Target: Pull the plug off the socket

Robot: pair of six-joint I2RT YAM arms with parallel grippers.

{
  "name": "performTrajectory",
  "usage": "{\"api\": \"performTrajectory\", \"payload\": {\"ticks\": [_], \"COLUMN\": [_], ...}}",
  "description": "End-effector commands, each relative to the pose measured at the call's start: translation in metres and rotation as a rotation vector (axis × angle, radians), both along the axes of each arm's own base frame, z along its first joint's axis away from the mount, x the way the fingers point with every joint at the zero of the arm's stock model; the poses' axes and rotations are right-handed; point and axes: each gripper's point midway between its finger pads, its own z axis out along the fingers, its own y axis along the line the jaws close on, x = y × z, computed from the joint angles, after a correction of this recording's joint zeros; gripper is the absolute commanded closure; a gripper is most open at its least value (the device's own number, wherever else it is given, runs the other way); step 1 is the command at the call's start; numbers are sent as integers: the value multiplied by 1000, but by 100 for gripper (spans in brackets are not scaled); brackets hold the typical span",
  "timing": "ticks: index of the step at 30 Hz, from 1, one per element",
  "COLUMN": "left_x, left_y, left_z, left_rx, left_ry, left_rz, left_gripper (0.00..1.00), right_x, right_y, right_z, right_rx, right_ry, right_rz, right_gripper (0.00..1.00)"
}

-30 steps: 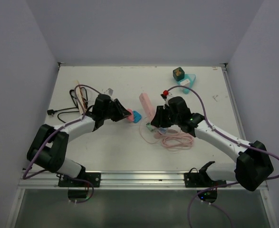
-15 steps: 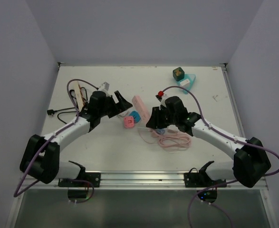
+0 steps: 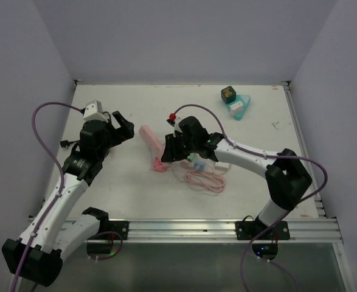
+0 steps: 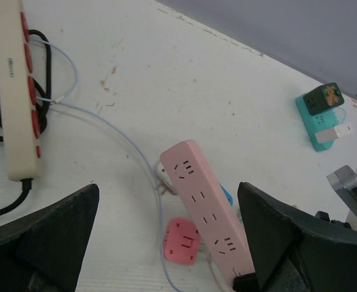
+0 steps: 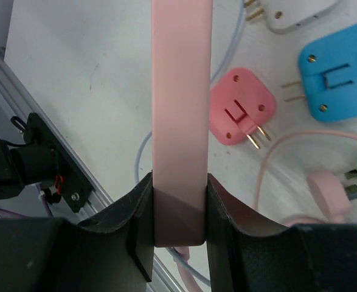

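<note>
The right gripper brings the power strip down to bare tabletop below, to the left in the top view, and releases it next, since its outlets are empty.
The socket is a pink power strip, its near end clamped between the fingers of my right gripper, which is shut on it. In the top view the strip slants left of that gripper. Its outlets look empty in the left wrist view. A pink plug lies loose on the table beside the strip, prongs bare. My left gripper hangs open up and to the left of the strip, with nothing between its fingers.
A blue plug, a white plug on a thin pale-blue wire and a coiled pink cable lie by the strip. A beige power strip with black cord is at far left. A teal holder and green cube sit at the back right.
My left gripper opened, released the pink plug and drew back to the left. The plug now lies on the table. My right gripper carried the pink strip leftward.
</note>
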Motion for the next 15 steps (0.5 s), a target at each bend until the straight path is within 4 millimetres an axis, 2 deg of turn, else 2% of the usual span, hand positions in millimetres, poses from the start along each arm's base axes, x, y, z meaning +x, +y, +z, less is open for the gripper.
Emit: {"api": "performTrajectory", "payload": {"ticks": [1, 2, 3, 4, 6, 7, 8, 9, 10, 11, 12, 13, 14, 15], "left_x": [-16, -21, -24, -27, -34, -36, -39, -40, -42, -43, -44, -45, -46, -47], "left_y": [36, 40, 44, 47, 53, 55, 59, 60, 61, 60, 60, 59, 58, 58], "left_z": [3, 7, 9, 8, 15, 14, 16, 16, 14, 16, 14, 14, 13, 11], "left_rx": [159, 163, 170, 184, 194, 206, 213, 218, 228, 226, 225, 227, 228, 230], "left_ry": [-7, -30, -41, -46, -77, -80, -91, -97, -97, -107, -107, -106, -106, -97], "left_rz": [88, 95, 108, 111, 126, 130, 144, 147, 142, 135, 130, 124, 116, 113], "left_gripper": [0, 0, 0, 0, 0, 0, 0, 0, 0, 0, 0, 0, 0, 0], "right_x": [3, 4, 4, 2, 7, 10, 12, 15, 22, 22, 24, 29, 30, 32], "right_y": [55, 64, 72, 87, 103, 119, 126, 133, 146, 149, 152, 158, 155, 154], "right_z": [37, 21, 19, 25, 4, 16, -5, -7, 7, -1, -11, -1, -4, -3], "right_rx": [116, 95, 101, 120, 92, 116, 80, 73, 92, 69, 48, 59, 34, 21], "right_ry": [-76, -50, -43, -53, -30, -55, -31, -34, -65, -49, -37, -54, -52, -59], "right_rz": [104, 109, 110, 128, 115, 124, 119, 117, 115, 118, 120, 118, 113, 111], "right_gripper": [100, 100, 100, 100, 100, 99, 97, 92, 87, 82, 66, 57, 49, 36]}}
